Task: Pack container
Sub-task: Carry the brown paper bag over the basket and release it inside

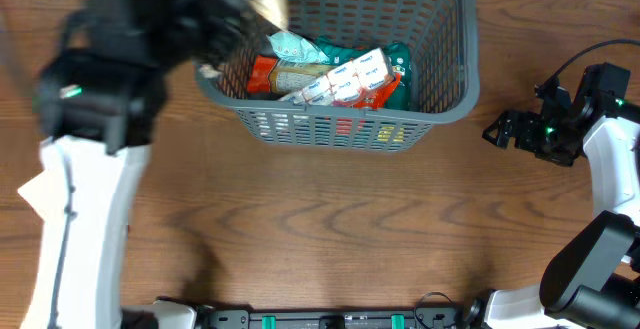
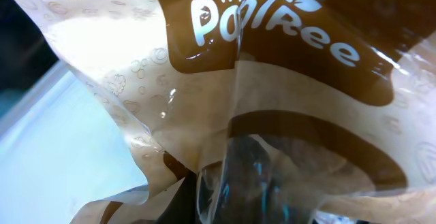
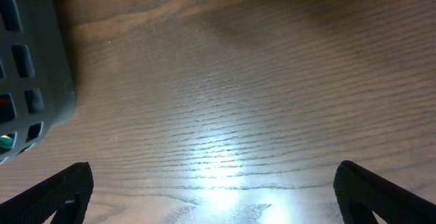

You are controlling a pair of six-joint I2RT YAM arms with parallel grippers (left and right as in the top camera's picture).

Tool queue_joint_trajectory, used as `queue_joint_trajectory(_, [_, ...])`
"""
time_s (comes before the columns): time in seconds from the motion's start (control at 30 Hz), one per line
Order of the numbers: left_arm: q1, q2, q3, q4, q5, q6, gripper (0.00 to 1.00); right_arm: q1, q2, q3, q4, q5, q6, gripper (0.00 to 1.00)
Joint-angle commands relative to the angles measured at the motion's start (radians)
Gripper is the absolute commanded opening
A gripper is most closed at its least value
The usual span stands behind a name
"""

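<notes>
Next, my left gripper swings farther over the basket, then releases the cream packet above the pale blue one.
The container is a dark grey slotted basket at the back middle of the table. It holds several snack packets in red, white, green and pale blue. My left gripper is blurred over the basket's left rim and is shut on a brown and cream snack packet marked "The PopTree". That packet fills the left wrist view and hides the fingers. It also shows in the overhead view. My right gripper is open and empty, low over the table to the right of the basket.
Bare wooden table lies under and ahead of the right gripper. The front half of the table is bare wood except for a pale packet at its left. The arm bases stand along the front edge.
</notes>
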Motion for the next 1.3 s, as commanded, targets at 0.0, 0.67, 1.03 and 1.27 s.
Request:
queue_joint_trajectory(0.0, [-0.072,0.098,-0.008,-0.001,-0.003,0.294,0.06,0.004,-0.015,-0.001,-0.001,0.002,-0.015,0.99])
queue_joint_trajectory(0.67, [-0.087,0.497,-0.008,-0.026,-0.03,0.197,0.74,0.004,-0.015,-0.001,-0.034,0.002,-0.016,0.99])
queue_joint_trajectory(1.03, [-0.088,0.257,0.074,0.005,-0.211,0.201,0.84,0.004,-0.015,-0.001,-0.035,0.003,-0.03,0.99])
queue_joint_trajectory(1.27, [-0.072,0.08,0.109,0.003,-0.525,0.015,0.87,0.004,-0.015,-0.001,-0.035,0.002,-0.031,0.99])
